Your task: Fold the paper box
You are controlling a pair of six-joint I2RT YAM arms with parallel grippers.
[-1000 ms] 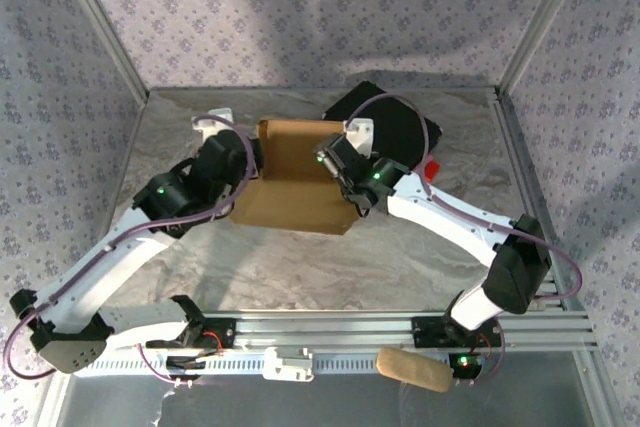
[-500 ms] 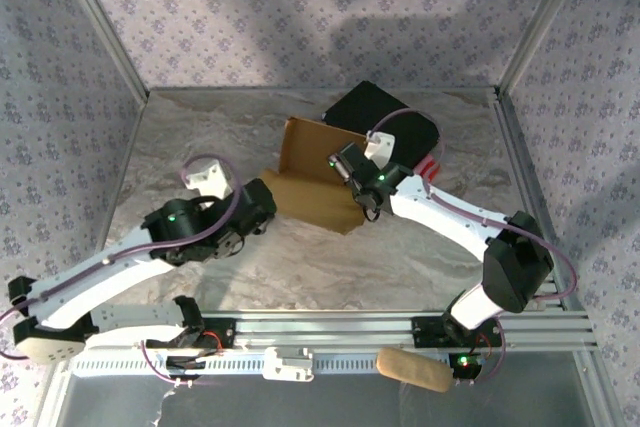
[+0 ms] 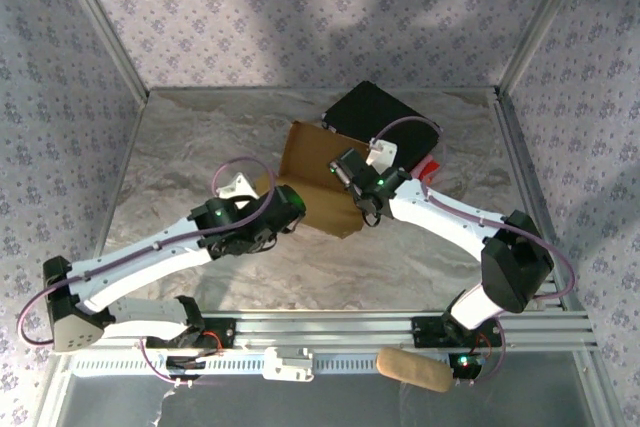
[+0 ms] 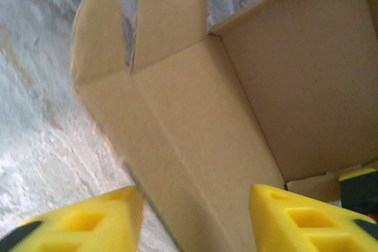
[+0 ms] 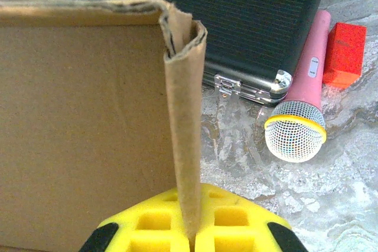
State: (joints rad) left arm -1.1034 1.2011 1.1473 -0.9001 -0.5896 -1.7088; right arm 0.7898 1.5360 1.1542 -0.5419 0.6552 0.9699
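Note:
My right gripper is holding the box's doubled side [image 5: 187,116] and needs to pull it back and slightly down, away from the black case, then release that side, because the case crowds the box.
The tan paper box [image 3: 312,175] lies partly folded in the middle of the table, one wall raised. My right gripper [image 3: 347,173] is shut on that doubled wall [image 5: 184,122], which stands upright between the yellow pads [image 5: 236,222]. My left gripper [image 3: 290,205] sits at the box's near left corner. It is open, and its yellow fingertips [image 4: 295,216] straddle a flat side panel [image 4: 177,146] with two small flaps [image 4: 136,28] at its far end. The box interior [image 4: 295,81] is bare.
A black case with a metal latch [image 3: 385,119] lies behind the box, touching its far edge. A pink microphone [image 5: 301,110] and a red block [image 5: 345,54] lie to the right of the case. The marbled table cover [image 3: 200,137] is bare at the left.
My left arm has swung from the box's far left side down and to the right, to its near left corner. The box has turned slightly and the right gripper has kept its hold.

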